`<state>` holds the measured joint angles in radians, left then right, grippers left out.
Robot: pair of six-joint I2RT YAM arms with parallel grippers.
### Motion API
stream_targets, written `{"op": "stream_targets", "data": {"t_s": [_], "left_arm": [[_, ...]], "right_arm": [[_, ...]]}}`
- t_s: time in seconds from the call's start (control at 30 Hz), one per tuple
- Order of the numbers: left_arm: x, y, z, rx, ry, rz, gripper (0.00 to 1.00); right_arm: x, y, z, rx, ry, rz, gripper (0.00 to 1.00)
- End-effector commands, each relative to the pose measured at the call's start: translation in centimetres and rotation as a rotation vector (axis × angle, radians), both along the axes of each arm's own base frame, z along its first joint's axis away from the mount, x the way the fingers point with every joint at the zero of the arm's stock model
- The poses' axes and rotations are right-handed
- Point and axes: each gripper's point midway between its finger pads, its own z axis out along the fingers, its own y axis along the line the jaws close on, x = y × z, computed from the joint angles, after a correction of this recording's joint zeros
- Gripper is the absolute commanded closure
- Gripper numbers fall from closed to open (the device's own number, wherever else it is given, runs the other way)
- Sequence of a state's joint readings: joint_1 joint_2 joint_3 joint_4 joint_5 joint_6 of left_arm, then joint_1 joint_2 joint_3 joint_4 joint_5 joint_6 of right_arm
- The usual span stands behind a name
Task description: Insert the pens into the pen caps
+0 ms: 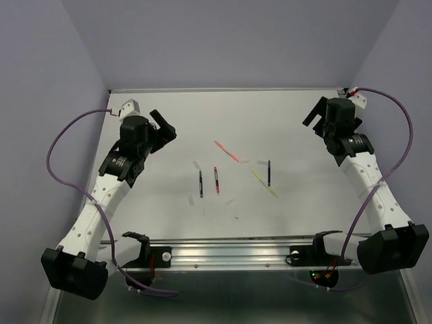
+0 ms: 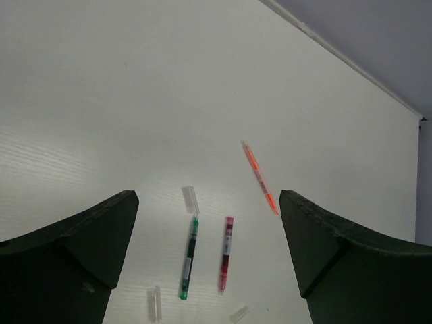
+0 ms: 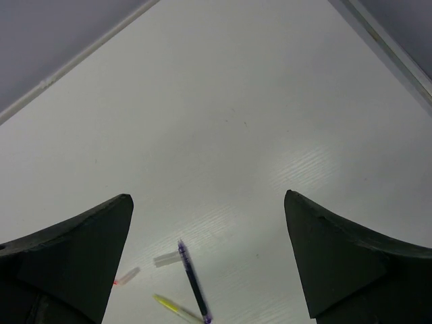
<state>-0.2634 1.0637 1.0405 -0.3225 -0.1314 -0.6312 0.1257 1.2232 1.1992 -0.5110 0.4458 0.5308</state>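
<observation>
The dark green pen's tip by the cap should stay clear, so my left gripper will move down, back and to the right in the top view onto the pen's middle.
Several pens lie mid-table: a dark green one (image 1: 200,182) (image 2: 188,258), a red one (image 1: 217,179) (image 2: 225,263), an orange-pink one (image 1: 227,151) (image 2: 260,177), a yellow one (image 1: 264,183) (image 3: 177,308) and a dark blue one (image 1: 268,173) (image 3: 193,282). Pale pen caps lie loose around them: one (image 2: 192,199) touches the green pen's tip, another (image 2: 155,304) sits left of it, and a third (image 3: 166,258) lies beside the blue pen. My left gripper (image 1: 164,128) (image 2: 208,202) hangs open above the table's left. My right gripper (image 1: 314,115) (image 3: 208,199) hangs open at the back right. Both are empty.
An aluminium rail (image 1: 236,253) with two black brackets runs along the near edge between the arm bases. Purple cables (image 1: 57,145) loop outside both arms. Lilac walls close the table at the back and sides.
</observation>
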Motion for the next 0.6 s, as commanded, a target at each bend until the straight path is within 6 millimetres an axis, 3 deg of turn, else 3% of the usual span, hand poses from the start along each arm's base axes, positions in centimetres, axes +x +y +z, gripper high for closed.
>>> {"op": "stream_targets", "data": {"t_s": [0.0, 0.13, 0.17, 0.3, 0.47, 0.57], "left_arm": [[-1.8, -1.7, -1.1, 0.021, 0.017, -0.064, 0.01], [-2.7, -5.0, -4.2, 0.055, 0.09, -0.167, 0.01], [-3.0, -6.1, -5.8, 0.081, 0.129, -0.204, 0.01], [-3.9, -8.2, -9.2, 0.146, 0.204, -0.283, 0.01], [-4.4, -9.0, -13.8, 0.23, 0.327, -0.3, 0.01], [-4.3, -9.4, -15.2, 0.242, 0.355, -0.3, 0.01]], "right_arm": [[-0.6, 0.2, 2.6, -0.003, -0.081, 0.033, 0.0], [-0.8, -0.1, 2.7, -0.007, -0.106, 0.02, 0.0], [-0.9, 0.0, 2.5, 0.001, -0.105, 0.018, 0.0], [-0.9, 0.0, 2.4, 0.023, -0.112, 0.007, 0.0], [-0.5, 0.5, 1.1, -0.006, -0.058, 0.054, 0.0], [0.0, 0.9, -0.4, -0.016, -0.013, 0.087, 0.0]]}}
